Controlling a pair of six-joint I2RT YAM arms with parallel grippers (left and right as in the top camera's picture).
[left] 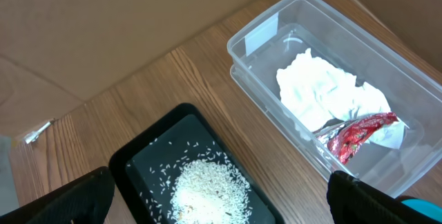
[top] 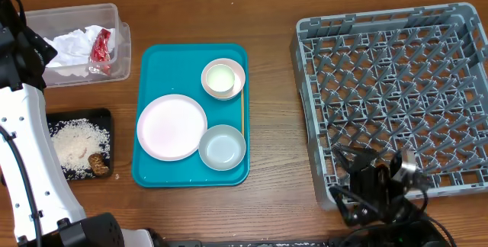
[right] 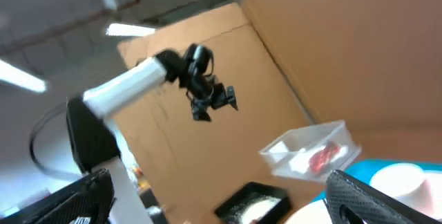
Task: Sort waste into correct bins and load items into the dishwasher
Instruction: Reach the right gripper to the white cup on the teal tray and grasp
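The grey bowl's plate-side rim (top: 201,155) lies below and to the left of my right gripper in the overhead view, so my gripper will swing over the wood and down onto it next.
The clear tub (top: 114,18) at the back left holds the crumpled white napkin (top: 72,45) and the red wrapper (top: 101,47); both also show in the left wrist view, the napkin (left: 324,92) and the wrapper (left: 359,133). The black tray (top: 103,117) holds rice crumbs (top: 76,142) and a brown lump (top: 97,163). The pink plate (top: 171,126), a white cup (top: 221,78) inside the pink bowl (top: 239,70), the grey bowl (top: 223,146) and the wooden stick (top: 242,113) are on the teal tray. The grey dish rack (top: 396,87) stands at the right. My left gripper (left: 221,203) is open above the black tray (left: 138,155). My right gripper (right: 221,203) is open and empty, near the rack's front left corner.
The teal serving tray (top: 152,64) lies mid-table between the bins and the rack. My left arm (top: 23,125) rises along the left edge. Cardboard walls stand behind the table (left: 103,23). Bare wood runs between the teal tray and the rack.
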